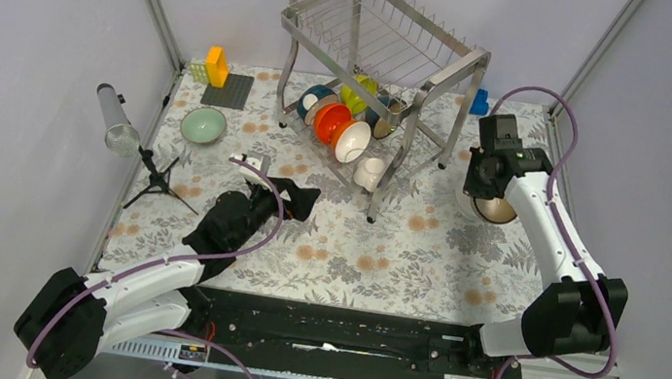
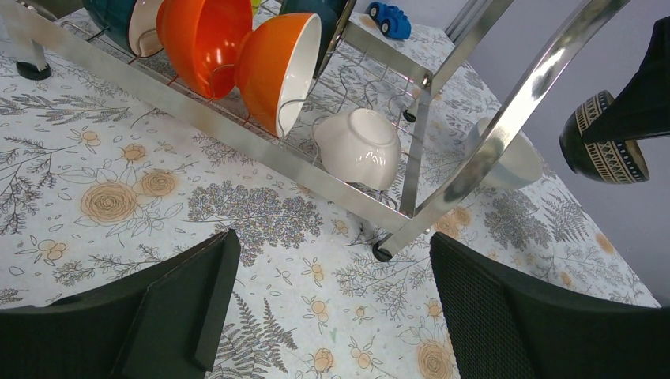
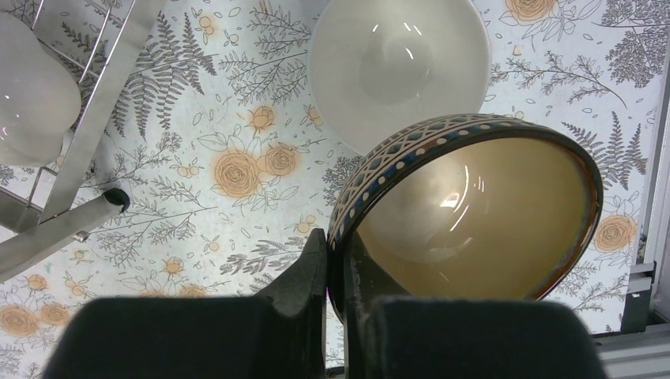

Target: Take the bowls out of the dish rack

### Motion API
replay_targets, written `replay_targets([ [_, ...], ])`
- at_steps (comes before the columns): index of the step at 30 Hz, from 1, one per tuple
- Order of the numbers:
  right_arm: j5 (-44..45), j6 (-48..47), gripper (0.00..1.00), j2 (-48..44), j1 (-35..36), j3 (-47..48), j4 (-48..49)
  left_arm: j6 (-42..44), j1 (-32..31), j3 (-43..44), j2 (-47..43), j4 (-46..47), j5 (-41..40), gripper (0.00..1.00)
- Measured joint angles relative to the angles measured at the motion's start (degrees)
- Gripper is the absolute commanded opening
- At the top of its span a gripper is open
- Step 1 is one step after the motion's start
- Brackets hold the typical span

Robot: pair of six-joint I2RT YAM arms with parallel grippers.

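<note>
I will next move my right gripper toward the rack (image 1: pixel 381 53) and down onto the free flowered cloth by the rack's front leg. I will release the patterned bowl's rim there, clear of the white bowl.
The steel dish rack (image 1: pixel 381 53) stands at the back middle. Its lower tier holds several bowls: blue, orange-red (image 1: pixel 331 122), orange-and-white (image 1: pixel 352 141), yellow-green and white (image 1: pixel 372 170). My right gripper (image 3: pixel 338 260) is shut on the rim of a brown-gold patterned bowl (image 3: pixel 474 213) and holds it above a white bowl (image 3: pixel 399 63) on the table right of the rack. The held bowl also shows in the top view (image 1: pixel 494 208). My left gripper (image 2: pixel 332 316) is open and empty above the tablecloth, near the rack's front leg (image 2: pixel 385 251). A pale green bowl (image 1: pixel 203 125) sits at the left.
A yellow block on a grey baseplate (image 1: pixel 226 89) stands at the back left. A blue toy (image 1: pixel 480 103) lies behind the rack. A small microphone on a tripod (image 1: pixel 124 130) stands at the left edge. The flowered cloth (image 1: pixel 382 254) covers the table.
</note>
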Motion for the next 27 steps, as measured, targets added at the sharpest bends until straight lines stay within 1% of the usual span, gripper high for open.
replay_targets([
  [6,-2.08,0.17,0.0,-0.15,1.66,-0.68,0.98,0.0,0.0,0.0,0.0,0.0,-0.11,0.96],
  [12,-3.56,0.85,0.0,-1.27,10.86,-6.75,3.96,0.0,0.0,0.0,0.0,0.0,-0.26,0.96],
  [14,-4.37,0.96,0.0,-1.27,12.96,-8.28,4.44,0.0,0.0,0.0,0.0,0.0,-0.26,0.96],
  [21,-7.65,1.2,0.0,-1.27,14.14,-12.74,8.02,0.0,0.0,0.0,0.0,-0.02,-0.33,0.96],
  [27,-10.08,1.53,0.0,-0.04,17.07,-14.45,11.21,0.0,0.0,0.0,0.0,-0.04,-0.57,0.96],
])
